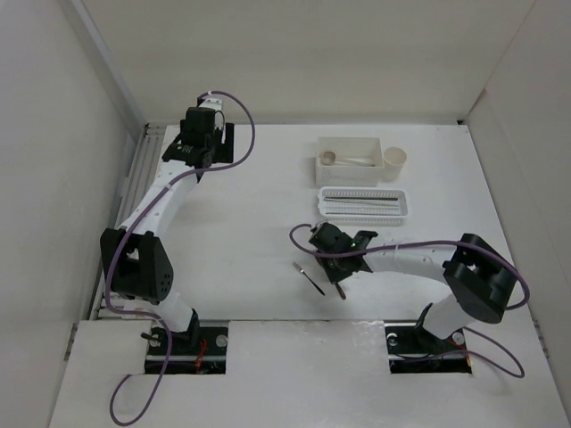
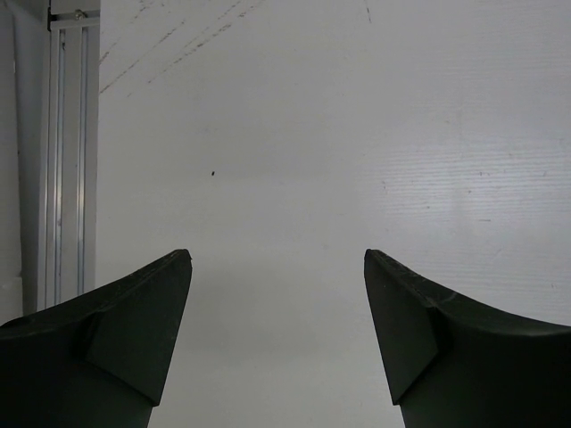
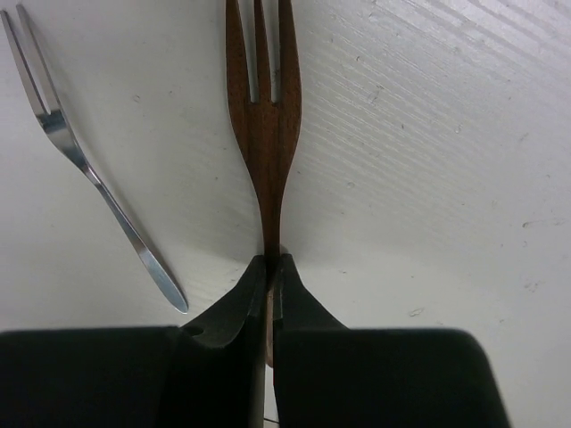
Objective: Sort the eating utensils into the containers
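My right gripper is holding the fork and will rise outward, to its right in the top view, over the empty cream cup [image 1: 394, 160], tilt the fork upright, and release.
My right gripper [image 3: 271, 265] is shut on the handle of the longer brown fork [image 3: 261, 98], its tines pointing away from me, low over the table. In the top view this gripper [image 1: 337, 273] is at the table's middle front, with the brown fork's end [image 1: 342, 291] showing below it. The small silver fork [image 3: 82, 160] lies on the table just left of it, also seen from above [image 1: 309, 278]. My left gripper [image 2: 277, 259] is open and empty over bare table at the far left back [image 1: 198, 163].
A rectangular box [image 1: 350, 172] with a beige spoon [image 1: 330, 157] stands at the back right, a small cream cup [image 1: 395, 162] beside it. In front of them is a mesh basket [image 1: 363, 217] holding thin utensils. An aluminium rail [image 2: 67, 152] runs along the left edge.
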